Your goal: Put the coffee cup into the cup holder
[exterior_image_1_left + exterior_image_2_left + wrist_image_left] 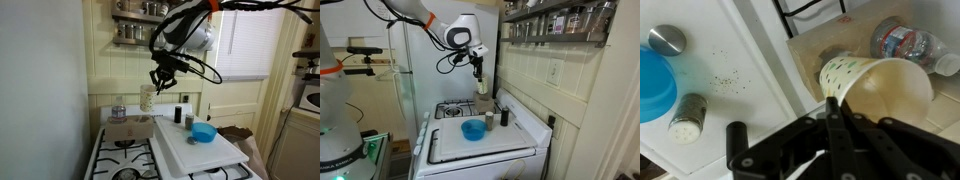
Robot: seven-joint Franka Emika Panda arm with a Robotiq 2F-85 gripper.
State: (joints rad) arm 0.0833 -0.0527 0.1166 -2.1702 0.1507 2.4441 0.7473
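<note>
The cup in my gripper needs to go down next into the empty hole of the cup holder (pixel 130 128) (pixel 812 55) below, beside the plastic bottle. Then I need to let go of the cup's rim.
My gripper (pixel 833 100) is shut on the rim of the coffee cup (pixel 885 85), a cream-white tapered cup with small dots. It holds the cup in the air above the stove's back. In an exterior view the cup (pixel 148 97) hangs under the gripper (pixel 160 80), above the brown cardboard cup holder (pixel 130 128). In an exterior view the cup (pixel 481 87) hangs over the holder (pixel 485 103). In the wrist view the holder (pixel 812 55) lies beneath the cup.
A blue bowl (pixel 204 132) and small dark containers (pixel 178 115) stand on the large white board (pixel 195 150). A plastic bottle (pixel 902 42) stands upright in the holder. The stove burners (pixel 125 165) are beside the board. Shelves (pixel 135 20) hang on the wall.
</note>
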